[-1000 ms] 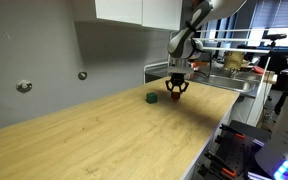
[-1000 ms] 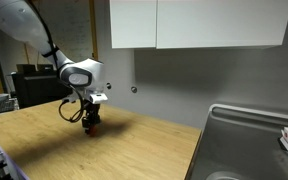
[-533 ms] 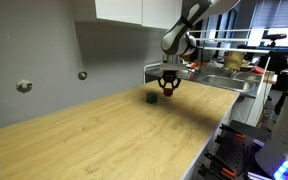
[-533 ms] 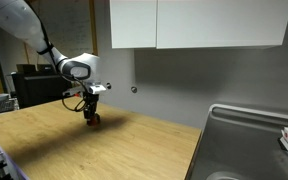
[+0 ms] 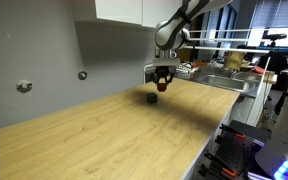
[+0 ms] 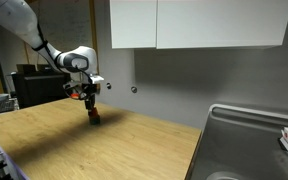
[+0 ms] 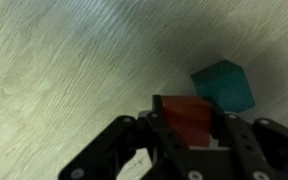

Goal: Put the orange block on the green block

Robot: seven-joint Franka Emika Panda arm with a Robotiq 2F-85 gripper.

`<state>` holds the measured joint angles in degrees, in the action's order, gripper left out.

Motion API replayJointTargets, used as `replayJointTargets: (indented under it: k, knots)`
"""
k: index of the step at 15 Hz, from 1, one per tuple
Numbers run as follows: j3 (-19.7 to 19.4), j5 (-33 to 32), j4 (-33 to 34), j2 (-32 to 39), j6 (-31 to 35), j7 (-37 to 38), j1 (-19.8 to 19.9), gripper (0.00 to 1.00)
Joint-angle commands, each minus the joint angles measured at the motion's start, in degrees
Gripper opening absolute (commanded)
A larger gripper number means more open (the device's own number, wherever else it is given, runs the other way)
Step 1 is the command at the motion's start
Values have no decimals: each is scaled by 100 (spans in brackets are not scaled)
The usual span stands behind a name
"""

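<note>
The green block [image 7: 222, 84] is below my gripper and to its right in the wrist view. So I will move that way, lower the orange block [image 7: 191, 116] and let go of it.
My gripper [image 7: 189, 118] is shut on the orange block [image 7: 191, 116], a small red-orange cube held between the fingertips. In both exterior views the gripper [image 5: 162, 86] [image 6: 90, 97] hangs a little above the wooden table with the cube in it. The green block [image 7: 224, 84], a small dark green cube, rests on the table just beyond the held cube in the wrist view. It shows in an exterior view [image 5: 151, 98] below and to the left of the gripper, and as a dark speck under the gripper [image 6: 95, 119]. The two cubes are apart.
The light wooden table [image 5: 114, 135] spreads wide around the cubes. A steel sink [image 6: 246, 140] lies at the table's end, with clutter behind it [image 5: 234, 62]. A grey wall with cabinets [image 6: 194, 25] stands behind.
The gripper has risen and moved toward the wall with the orange block in it, from beside the green block to nearly above it. The green block has not moved.
</note>
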<state>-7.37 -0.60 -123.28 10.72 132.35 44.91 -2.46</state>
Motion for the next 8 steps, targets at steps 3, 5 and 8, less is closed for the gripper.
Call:
replayJointTargets:
  k: [3,5,8]
  knots:
    - [232,-210,424,97,-456,78,-82,18]
    - [310,-154,553,182,-579,-10,-99,18]
    - [377,-120,718,301,-708,-103,-103,18]
